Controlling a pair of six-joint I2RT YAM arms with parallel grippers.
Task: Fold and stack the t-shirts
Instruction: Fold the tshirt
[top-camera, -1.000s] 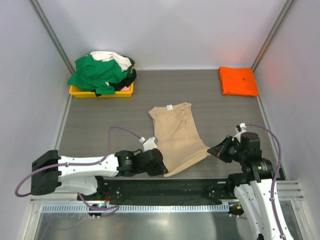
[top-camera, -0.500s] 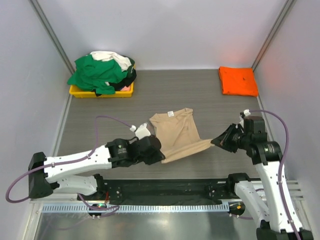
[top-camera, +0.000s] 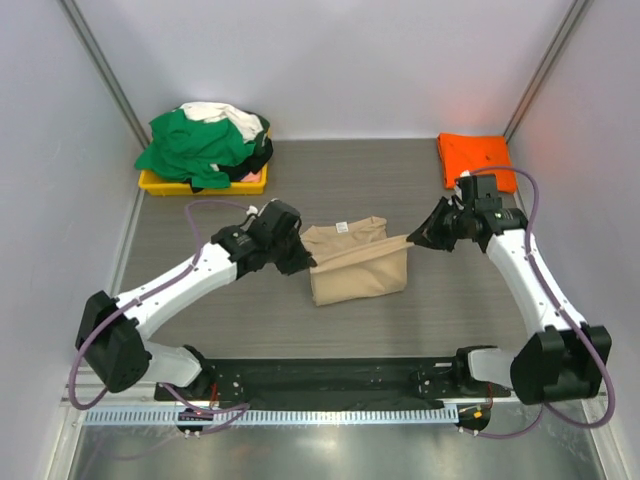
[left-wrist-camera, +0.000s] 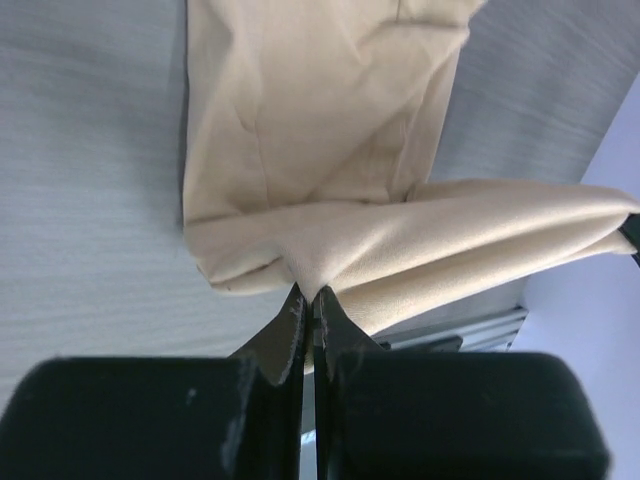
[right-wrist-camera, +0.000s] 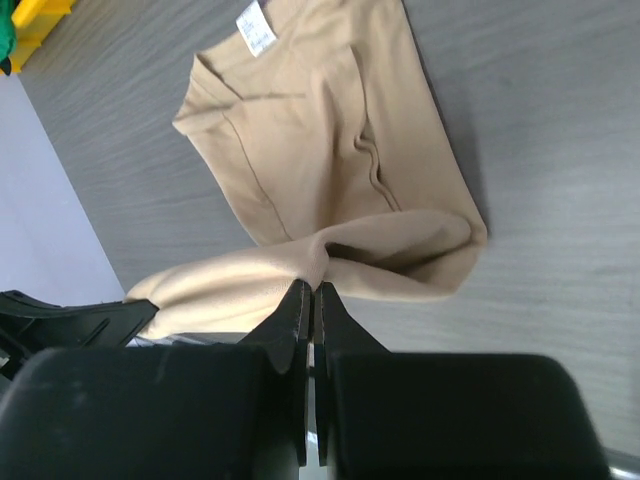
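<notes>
I will next move the tan-beige t-shirt's hem corner outward and down with my right gripper, over the uncovered shoulder by the white label. Then I will release it.
The tan-beige t-shirt (top-camera: 355, 262) lies mid-table, its lower half lifted and doubled back over the upper half. My left gripper (top-camera: 308, 262) is shut on its left hem corner (left-wrist-camera: 305, 285). My right gripper (top-camera: 415, 240) is shut on its right hem corner (right-wrist-camera: 315, 275). The hem hangs stretched between them, above the collar end with its white label (right-wrist-camera: 257, 27). A folded bright orange t-shirt (top-camera: 475, 160) lies at the back right. Green (top-camera: 190, 148), white (top-camera: 225, 113) and black (top-camera: 255, 160) t-shirts are heaped at the back left.
The heap sits in a shallow yellow tray (top-camera: 205, 186) at the back left corner. White walls close in the grey table on three sides. A black rail (top-camera: 320, 380) runs along the near edge.
Both grippers have carried the shirt's hem from the near edge away toward the collar, folding the shirt in half. Both arms have stretched far forward.
</notes>
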